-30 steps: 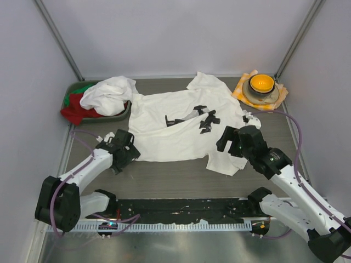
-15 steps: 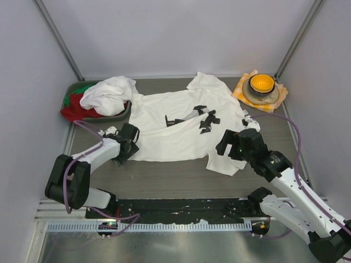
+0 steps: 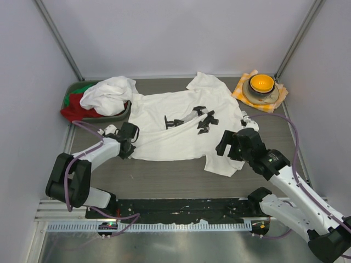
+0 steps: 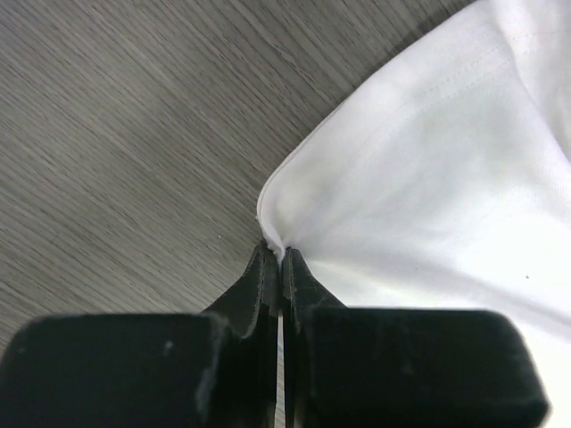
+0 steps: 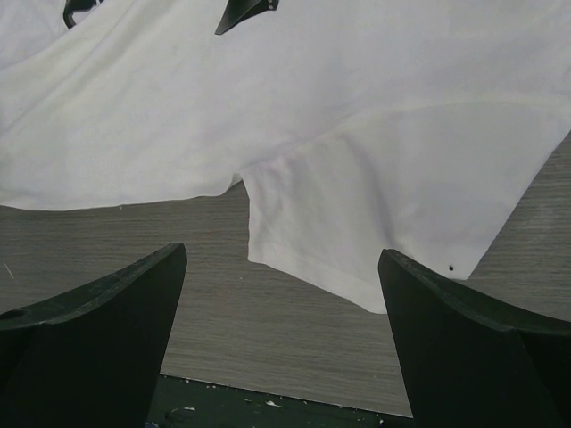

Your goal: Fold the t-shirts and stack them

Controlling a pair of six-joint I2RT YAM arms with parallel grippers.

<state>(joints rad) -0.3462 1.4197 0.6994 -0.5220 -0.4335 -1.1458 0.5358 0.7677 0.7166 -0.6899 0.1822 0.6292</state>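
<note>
Next, my right gripper moves down and back onto the near sleeve's outer hem corner (image 3: 230, 173) (image 5: 382, 303), as that corner is below it and back toward my base.
A white t-shirt (image 3: 175, 131) with a black print lies spread flat on the grey table. My left gripper (image 3: 131, 143) is at its near left hem corner, shut on that corner (image 4: 278, 239); the cloth is pinched between the two black fingers. A second white t-shirt (image 3: 107, 94) is bunched up on the green bin at the back left. My right gripper (image 3: 225, 147) hovers open over the near right sleeve (image 5: 393, 214), its fingers (image 5: 107, 330) wide apart with nothing between them.
The green bin (image 3: 74, 89) at the back left holds red and green garments under the bunched shirt. An orange-checked cloth (image 3: 240, 90) with a bowl (image 3: 261, 86) on it sits at the back right. A black strip (image 3: 181, 208) runs along the near table edge.
My left gripper moved in toward the shirt's near left hem corner and shut on it. The right arm shifted only slightly and stays open.
</note>
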